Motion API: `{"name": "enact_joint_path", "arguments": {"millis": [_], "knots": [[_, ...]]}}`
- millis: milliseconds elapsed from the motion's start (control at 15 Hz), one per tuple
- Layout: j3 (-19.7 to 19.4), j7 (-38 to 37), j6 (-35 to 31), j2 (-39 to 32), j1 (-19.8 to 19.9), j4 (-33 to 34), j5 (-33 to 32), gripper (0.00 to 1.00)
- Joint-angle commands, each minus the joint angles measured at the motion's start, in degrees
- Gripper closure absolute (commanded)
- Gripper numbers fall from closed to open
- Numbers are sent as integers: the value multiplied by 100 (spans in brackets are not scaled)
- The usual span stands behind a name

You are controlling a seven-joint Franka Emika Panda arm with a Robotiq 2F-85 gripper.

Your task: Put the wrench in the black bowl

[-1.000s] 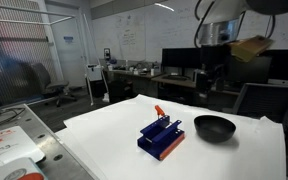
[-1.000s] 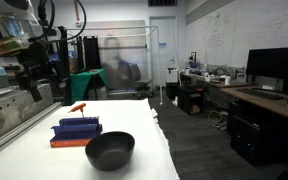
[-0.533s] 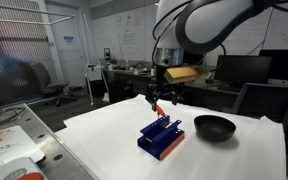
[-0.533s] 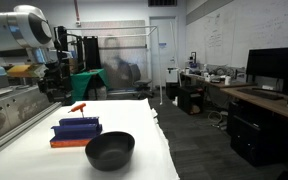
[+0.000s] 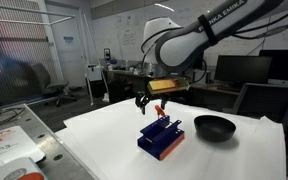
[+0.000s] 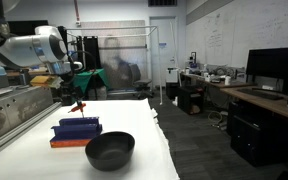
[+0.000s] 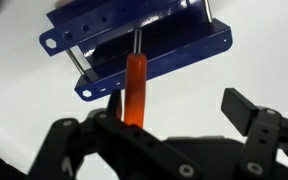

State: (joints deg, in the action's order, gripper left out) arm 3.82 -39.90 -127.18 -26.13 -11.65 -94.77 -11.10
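Observation:
The gripper shifts toward the left in the wrist view next and closes around the wrench's orange-red handle, because that handle sits off-center between my fingers.
The wrench [image 7: 134,88] is a slim orange-red tool that leans on the dark blue slotted rack [image 7: 134,42]. It shows in both exterior views [image 5: 160,111] [image 6: 77,107], sticking up from the rack's [image 5: 161,137] [image 6: 76,130] far end. My gripper [image 7: 156,120] is open and hovers just above the wrench, which lies between the fingers [image 7: 248,108], nearer the left one. The gripper [image 5: 143,101] [image 6: 71,96] holds nothing. The black bowl [image 5: 214,127] [image 6: 110,150] sits empty on the table beside the rack.
The rack and bowl stand on a white table [image 5: 104,135] with wide open space to the left of the rack. Desks with monitors [image 5: 239,70] stand behind it. A bench with clutter [image 5: 9,150] lies beside the table.
The arm has swung from above the bowl side across to the rack and come down, so the gripper now hangs just over the wrench. Wrench, rack and bowl have not moved.

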Motion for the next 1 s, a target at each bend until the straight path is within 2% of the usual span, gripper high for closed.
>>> {"name": "enact_joint_path", "arguments": {"millis": [0, 67, 133, 200, 467, 800, 933], "knots": [[-249, -15, 284, -282, -151, 561, 12, 0], [-268, 7, 351, -318, -144, 625, 44, 0], [-286, 21, 406, -347, -144, 673, 54, 10], [-267, 87, 564, -367, -124, 731, 115, 25], [-221, 219, 1139, -407, -93, 919, 266, 58], [-289, 141, 1181, -361, -67, 903, 224, 94], [-325, 118, 1114, -323, -23, 831, 259, 90]]}}
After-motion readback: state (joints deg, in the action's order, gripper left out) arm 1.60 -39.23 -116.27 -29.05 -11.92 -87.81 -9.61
